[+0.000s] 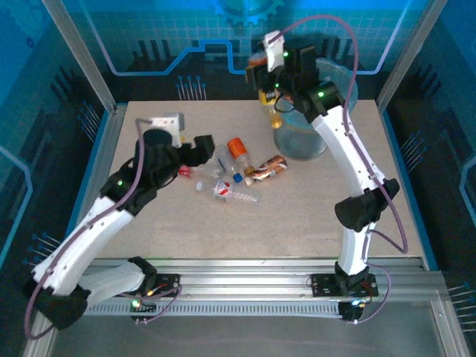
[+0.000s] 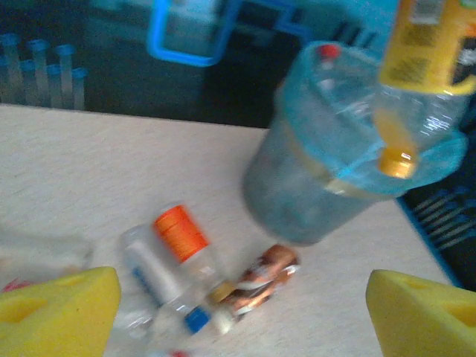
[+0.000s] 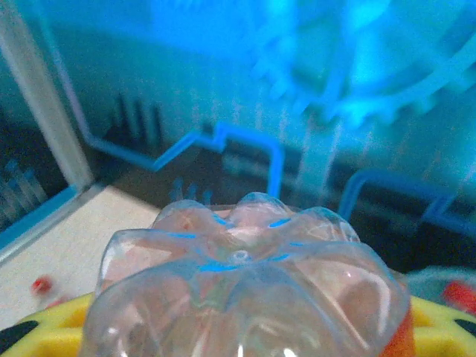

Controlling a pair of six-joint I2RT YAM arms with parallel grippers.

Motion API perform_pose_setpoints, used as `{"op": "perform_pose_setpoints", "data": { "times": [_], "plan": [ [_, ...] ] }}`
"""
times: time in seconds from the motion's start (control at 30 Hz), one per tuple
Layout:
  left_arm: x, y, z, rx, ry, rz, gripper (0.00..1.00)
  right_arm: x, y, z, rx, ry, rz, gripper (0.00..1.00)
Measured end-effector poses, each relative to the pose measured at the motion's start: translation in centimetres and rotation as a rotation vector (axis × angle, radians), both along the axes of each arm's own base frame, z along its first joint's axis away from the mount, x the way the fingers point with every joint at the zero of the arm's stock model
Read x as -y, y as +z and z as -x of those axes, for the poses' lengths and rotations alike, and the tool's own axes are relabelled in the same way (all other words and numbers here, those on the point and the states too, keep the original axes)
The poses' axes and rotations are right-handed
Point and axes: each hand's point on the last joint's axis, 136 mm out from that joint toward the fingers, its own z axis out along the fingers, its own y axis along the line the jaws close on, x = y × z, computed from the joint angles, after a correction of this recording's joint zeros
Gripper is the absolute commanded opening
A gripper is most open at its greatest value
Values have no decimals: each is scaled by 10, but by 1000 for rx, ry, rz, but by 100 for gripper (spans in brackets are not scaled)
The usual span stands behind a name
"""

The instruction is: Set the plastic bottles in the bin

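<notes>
The bin's opening is beside and below my right gripper, so my right gripper will swing sideways over it, go down and let go of the yellow-labelled bottle.
Several plastic bottles lie loose mid-table: an orange-labelled one, a brown-labelled one, a blue-capped one and a red-and-white labelled one. My left gripper hovers open just left of and above this cluster, its yellow pads far apart. The grey bin with its pale blue bag stands at the back right. My right gripper is shut on a yellow-labelled bottle, cap down at the bin's left rim. That bottle's clear base faces the right wrist camera.
A red cap shows inside the bin at its far rim. Metal frame posts and blue panels wall the table's back and sides. Bare tabletop lies in front of the bottles and the bin.
</notes>
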Motion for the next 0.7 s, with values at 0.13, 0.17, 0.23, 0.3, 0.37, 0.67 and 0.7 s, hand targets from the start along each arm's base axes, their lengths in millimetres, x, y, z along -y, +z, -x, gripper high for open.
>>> {"op": "perform_pose_setpoints", "data": {
  "times": [0.13,0.17,0.23,0.3,0.37,0.67,0.7],
  "plan": [
    [50,26,-26,41,-137,31,86,28,50,-18,178,-121,-5,49],
    [63,34,-31,56,-169,37,86,34,57,-22,212,-153,5,49],
    [88,43,-41,77,-226,47,86,44,64,-31,264,-211,31,49],
    [107,49,-48,92,-265,57,86,51,63,-43,293,-262,59,49],
    [120,47,-52,91,-290,61,86,58,50,-57,288,-307,94,49],
    [154,17,-69,37,-336,42,86,83,-35,-114,175,-449,294,48],
    [157,14,-70,30,-338,40,86,84,-41,-116,167,-456,308,48]
  ]
}}
